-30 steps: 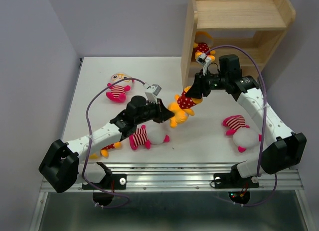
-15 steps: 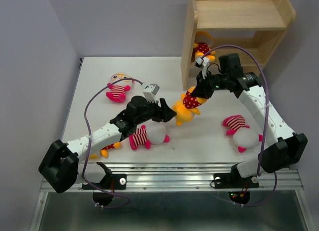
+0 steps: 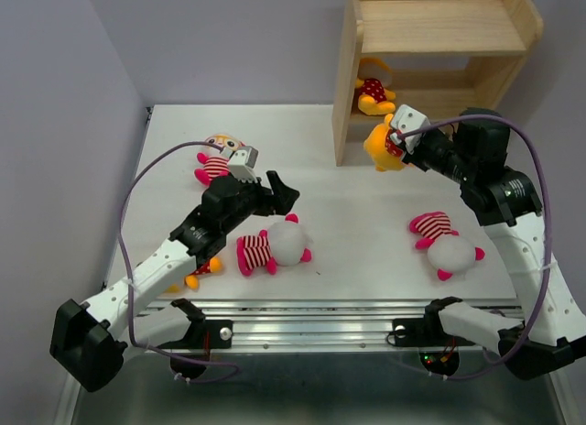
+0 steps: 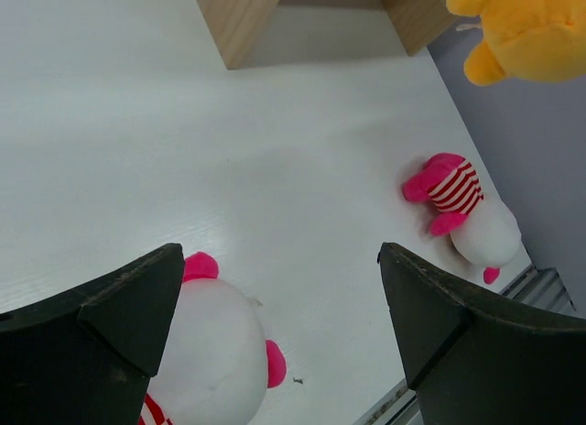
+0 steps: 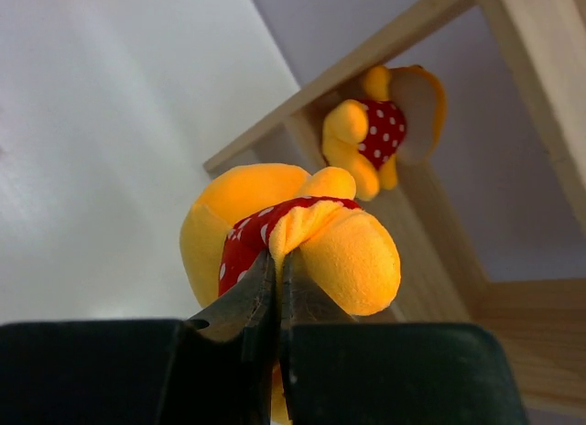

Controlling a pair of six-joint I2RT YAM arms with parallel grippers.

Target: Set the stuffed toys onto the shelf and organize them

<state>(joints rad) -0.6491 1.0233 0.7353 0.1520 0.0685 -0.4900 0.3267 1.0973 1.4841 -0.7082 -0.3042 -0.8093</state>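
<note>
My right gripper will next move its toy outward and release it on the shelf's empty lower spot beside the seated yellow toy.
My right gripper (image 3: pixel 397 141) (image 5: pixel 277 258) is shut on a yellow-orange stuffed toy (image 3: pixel 378 148) (image 5: pixel 240 214) in a red dotted outfit, holding it in the air just in front of the wooden shelf (image 3: pixel 430 31) (image 5: pixel 403 42). Another yellow toy (image 3: pixel 373 91) (image 5: pixel 380 132) sits on the shelf's lower tier. My left gripper (image 3: pixel 280 190) (image 4: pixel 279 256) hangs open and holds nothing, just above a white-headed striped toy (image 3: pixel 271 247) (image 4: pixel 212 343) lying on the table. A second striped toy (image 3: pixel 443 243) (image 4: pixel 462 205) lies at the right, a third (image 3: pixel 218 159) at the back left.
Under my left forearm a yellow toy (image 3: pixel 196 275) peeks out near the front edge. The metal rail (image 3: pixel 320 308) runs along the table's near side. The shelf's upright side panel (image 3: pixel 346 77) stands close to the held toy. Grey walls close in both sides.
The left gripper opened and let go of the yellow toy, then drew back left. The right gripper closed on it and carried it up and right to the shelf front.
</note>
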